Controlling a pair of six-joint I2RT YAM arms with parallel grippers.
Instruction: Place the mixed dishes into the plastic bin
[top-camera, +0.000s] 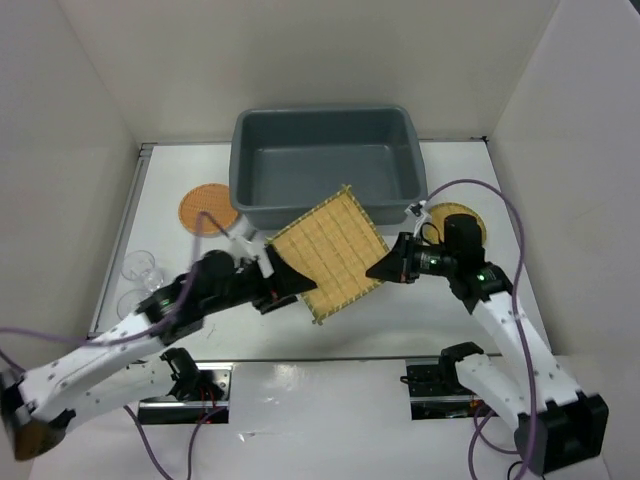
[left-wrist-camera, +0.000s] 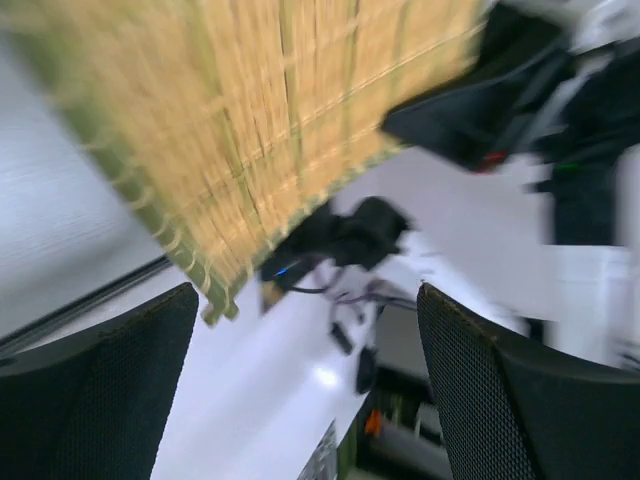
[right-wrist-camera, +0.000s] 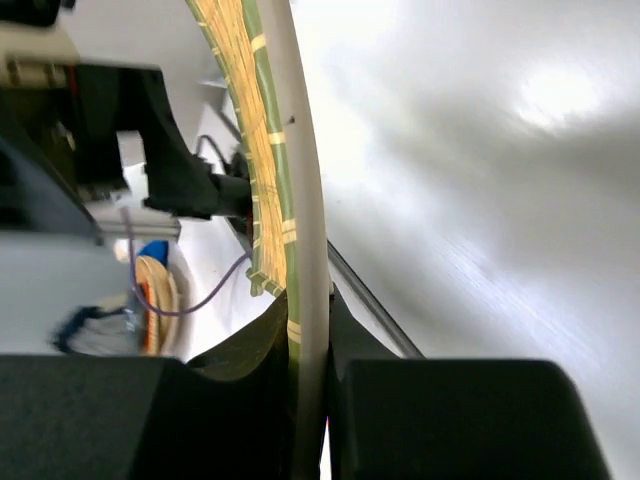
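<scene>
My right gripper must go outward over the bin's end by the yellow tray, then down inside, as the mat (top-camera: 330, 255) still hangs in front of the empty bin.
The square tan bamboo mat (top-camera: 330, 255) hangs tilted in the air in front of the dark grey plastic bin (top-camera: 250, 160). My right gripper (top-camera: 385, 268) is shut on the mat's right edge; in the right wrist view the mat (right-wrist-camera: 270, 170) runs edge-on between the fingers (right-wrist-camera: 310, 400). My left gripper (top-camera: 288, 285) is open at the mat's lower-left edge, holding nothing; in its wrist view the mat (left-wrist-camera: 260, 120) lies beyond the spread fingers (left-wrist-camera: 100, 390). The orange-brown tray (top-camera: 208, 208), the yellow tray (top-camera: 470, 215) and two clear glasses (top-camera: 140, 268) (top-camera: 130, 302) lie on the table.
The bin's inside shows nothing in it. The right arm (top-camera: 490, 300) covers part of the yellow tray. White walls close in the table on the left, right and back. A purple cable (top-camera: 500, 205) loops above the right arm.
</scene>
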